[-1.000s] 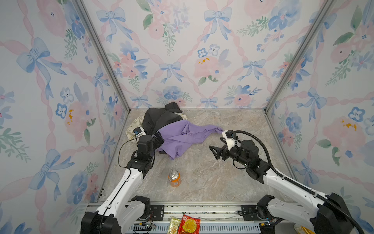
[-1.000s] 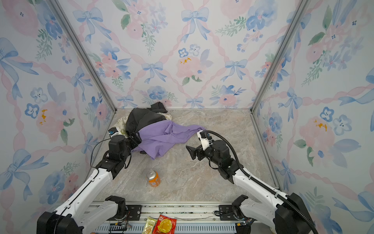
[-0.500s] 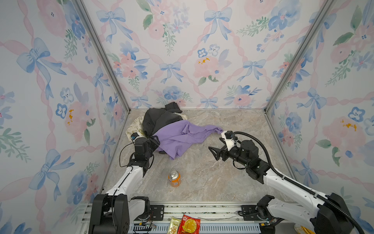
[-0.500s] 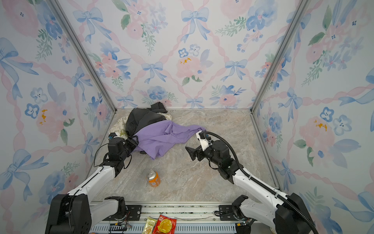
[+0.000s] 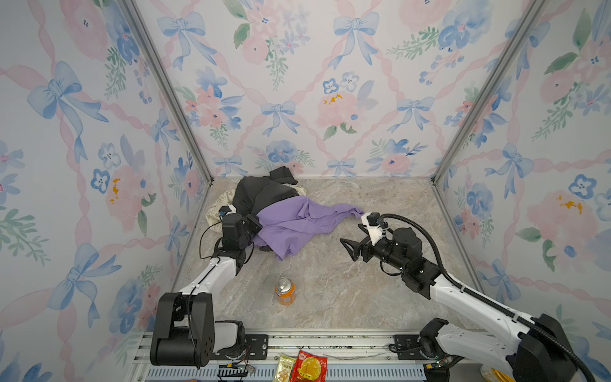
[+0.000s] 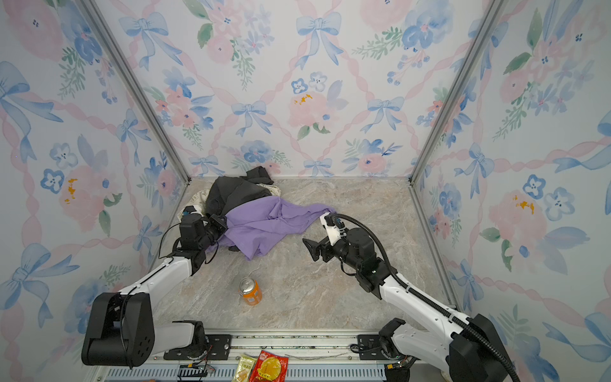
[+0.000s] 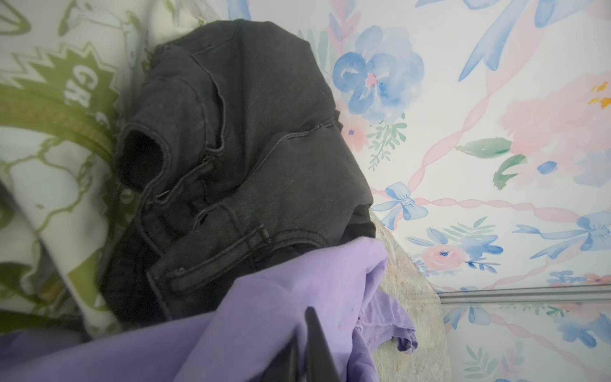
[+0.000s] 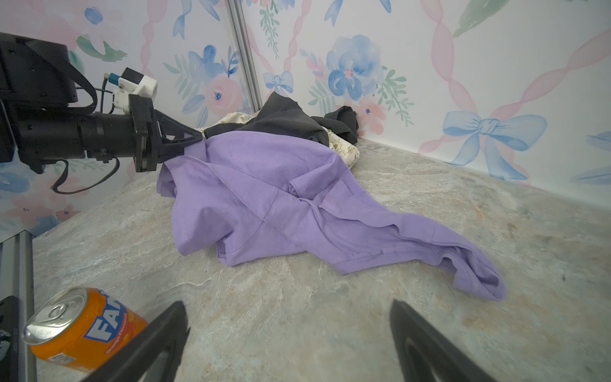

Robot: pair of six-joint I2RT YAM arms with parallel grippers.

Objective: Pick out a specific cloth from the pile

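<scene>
My left gripper swings up and across to the right next to let go over the bare right side of the table (image 5: 395, 194), since that spot lies clear of the pile.
The lavender-purple cloth (image 5: 297, 221) (image 6: 264, 221) lies spread on the marble floor, its back edge lapping onto the pile (image 5: 261, 195), where a dark grey garment (image 7: 231, 148) rests on a cream cloth with olive-green print (image 7: 49, 132). My left gripper (image 5: 256, 225) (image 8: 197, 139) is shut on the purple cloth's left edge; in the left wrist view its fingers (image 7: 314, 344) press together with purple fabric (image 7: 264, 314) bunched round them. My right gripper (image 5: 350, 248) (image 8: 287, 306) hovers open over bare floor, to the right of the purple cloth (image 8: 264, 198) and apart from it.
An orange soda can (image 5: 284, 291) (image 8: 82, 330) stands on the floor in front of the clothes, between the two arms. Flowered walls close in the left, back and right sides. Snack packets (image 5: 304, 367) lie on the front rail.
My left gripper has gone from open to shut on the purple cloth's left edge, and its arm has lowered. The right gripper stays open and has hardly moved.
</scene>
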